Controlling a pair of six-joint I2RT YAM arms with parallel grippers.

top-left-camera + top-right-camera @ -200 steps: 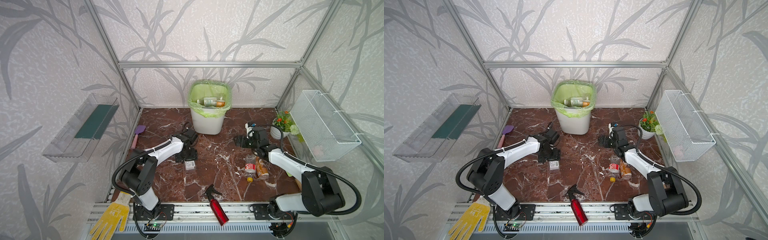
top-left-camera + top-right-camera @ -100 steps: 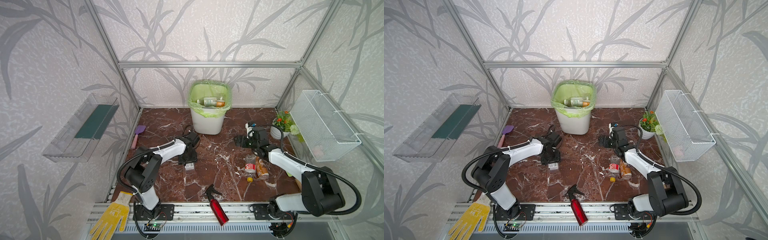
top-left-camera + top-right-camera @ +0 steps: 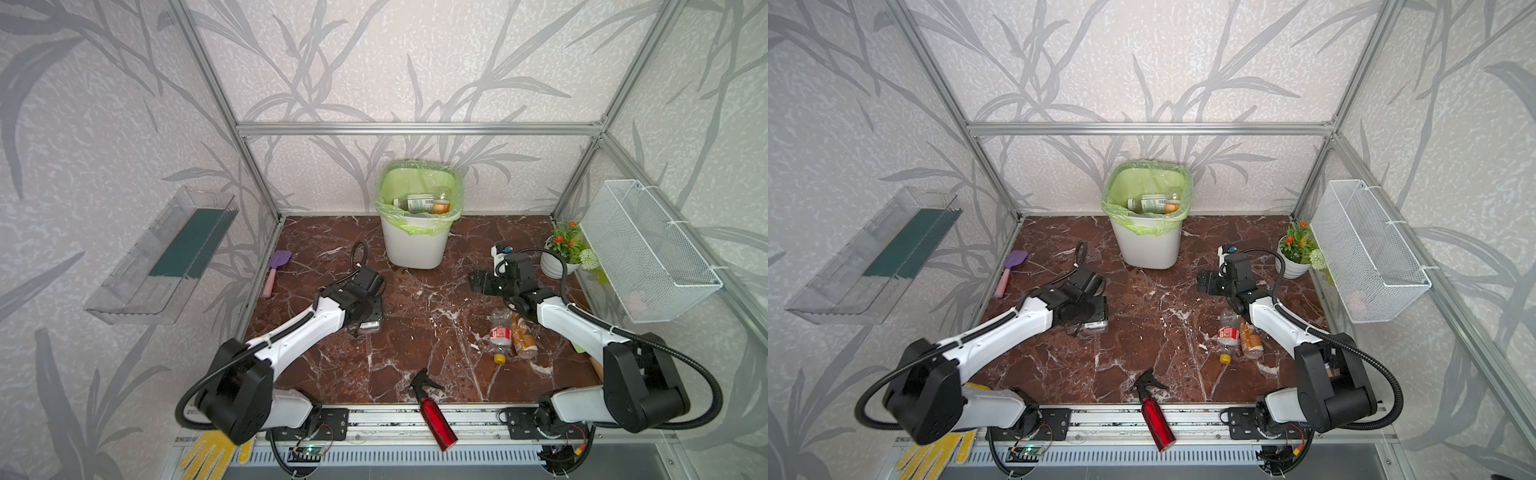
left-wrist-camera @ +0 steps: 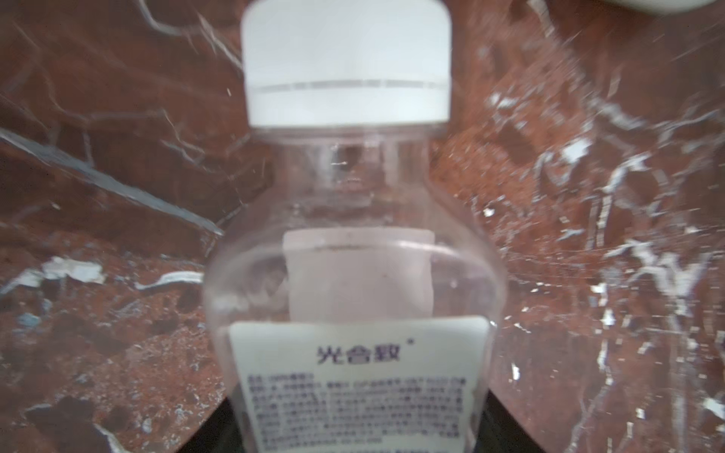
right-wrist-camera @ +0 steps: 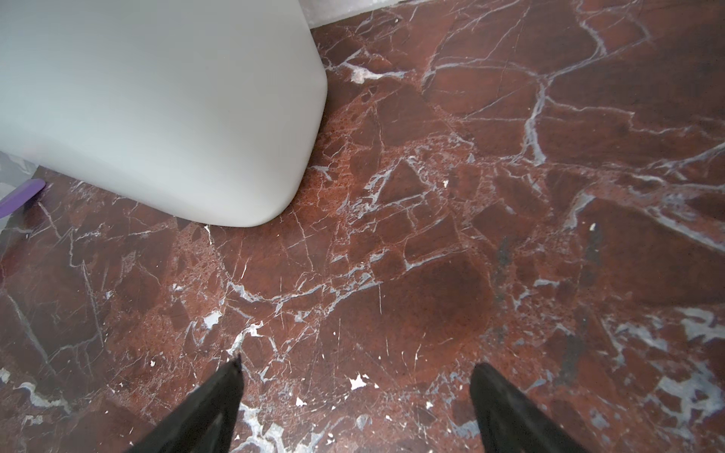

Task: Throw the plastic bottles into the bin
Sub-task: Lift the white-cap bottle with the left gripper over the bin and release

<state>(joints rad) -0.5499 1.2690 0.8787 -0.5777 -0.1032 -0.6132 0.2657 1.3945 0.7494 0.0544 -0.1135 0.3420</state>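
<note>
I will next raise my left gripper, tilting upward, and reach out to release the bottle into the bin's opening [image 3: 421,193], as that is higher and farther out than my gripper.
A clear plastic bottle [image 4: 353,243] with a white cap and white label is being lifted just above the brown marble floor. My left gripper [image 4: 359,398] is shut on it, its dark jaws pressing both sides of the label. In both top views the arm hides most of this bottle [image 3: 370,327]. Two more bottles, one red-labelled [image 3: 497,332] and one orange-brown [image 3: 521,338], lie beside my right arm. The white bin [image 3: 415,249] with a green bag stands at the back and holds several bottles [image 3: 419,204]. My right gripper [image 5: 355,376] is open and empty over bare floor near the bin [image 5: 157,117].
A red spray bottle [image 3: 432,415] lies at the front edge. A purple spatula [image 3: 276,268] rests by the left wall. A flower pot [image 3: 559,262] and a wire basket [image 3: 648,253] stand at the right. A clear shelf [image 3: 166,253] hangs on the left wall.
The left jaws have narrowed onto the white-capped bottle, and the left arm has begun to draw back and lift it. The right arm has not moved.
</note>
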